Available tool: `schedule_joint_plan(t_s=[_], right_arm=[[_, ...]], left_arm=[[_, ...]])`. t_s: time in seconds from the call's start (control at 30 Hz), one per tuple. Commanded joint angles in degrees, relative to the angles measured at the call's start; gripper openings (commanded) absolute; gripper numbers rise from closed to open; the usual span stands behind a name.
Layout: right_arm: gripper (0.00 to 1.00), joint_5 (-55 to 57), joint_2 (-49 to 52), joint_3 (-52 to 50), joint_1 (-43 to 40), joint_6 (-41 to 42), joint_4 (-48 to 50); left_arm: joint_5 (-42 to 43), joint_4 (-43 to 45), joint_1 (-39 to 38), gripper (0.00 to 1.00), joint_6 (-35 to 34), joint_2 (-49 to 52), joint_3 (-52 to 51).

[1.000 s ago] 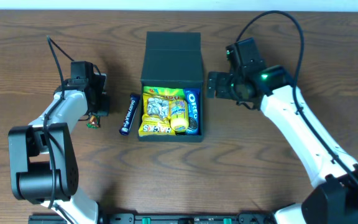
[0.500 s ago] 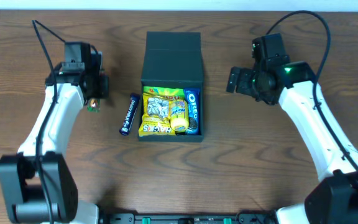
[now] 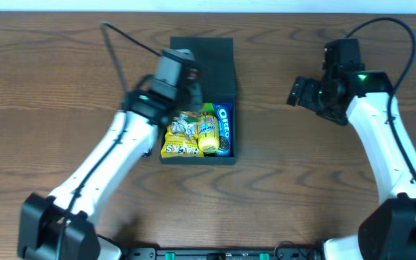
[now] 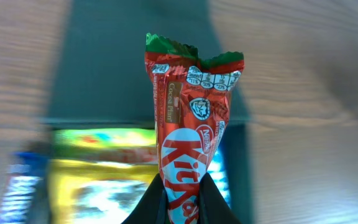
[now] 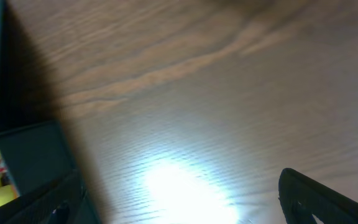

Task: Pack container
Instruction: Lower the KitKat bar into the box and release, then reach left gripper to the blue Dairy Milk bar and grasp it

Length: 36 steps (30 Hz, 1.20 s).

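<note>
The left gripper shifts toward the container's Oreo side next, then lowers over the pack's far end [image 3: 223, 110] [image 4: 217, 165].
The dark teal container [image 3: 226, 153] stands open at mid-table, its flap lid [image 3: 219, 56] laid back on the far side. Inside lie yellow snack packets [image 3: 181, 137] and a blue Oreo pack [image 3: 224, 128]. My left gripper [image 3: 191, 92] hovers over the container's far part. It is shut on a red KitKat bar [image 4: 191, 124], which hangs above the lid [image 4: 117, 68] and the yellow packets [image 4: 98, 180]. My right gripper [image 3: 299, 92] is open and empty to the right of the container, its fingers [image 5: 185, 208] spread wide over bare wood.
A dark blue snack bar [image 4: 20, 186] lies on the table just left of the container; in the overhead view my left arm covers most of it. A container corner [image 5: 23, 155] shows at the left of the right wrist view.
My left arm has swung from the table's left side to above the container, carrying the KitKat. My right arm has drawn back further to the right.
</note>
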Motion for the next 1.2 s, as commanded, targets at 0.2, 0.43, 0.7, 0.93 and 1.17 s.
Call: schedule_joint_plan(t_s=[0.2,0.43,0.7,0.93,1.17], right_arm=[[0.99,0.1,-0.6,0.5,-3.1,-0.1,-3.3],[0.99,0.1,-0.6,0.5,-3.1,-0.1,-3.5],[0.99,0.1,-0.6,0.5,-3.1,-2.0,-4.7],[0.99,0.3,-0.6,0.5,-3.1,-2.2,-5.3],[0.99,0.3,-0.6,0.5,-3.1,-2.2,-5.4]], left_arm=[[-0.4,1.7,-7.6,0.06,-19.9,7.6,1.0],[3.3,2.6,-7.5,0.53,-15.2,7.5,1.1],[-2.6,-5.2,-5.0,0.56,-4.9,1.0,1.0],[-22.8,-18.4,2.1,0.54,3.5,-6.4,0.9],[-21.9,-16.2,9.6,0.47,11.0,-6.6,-5.2]])
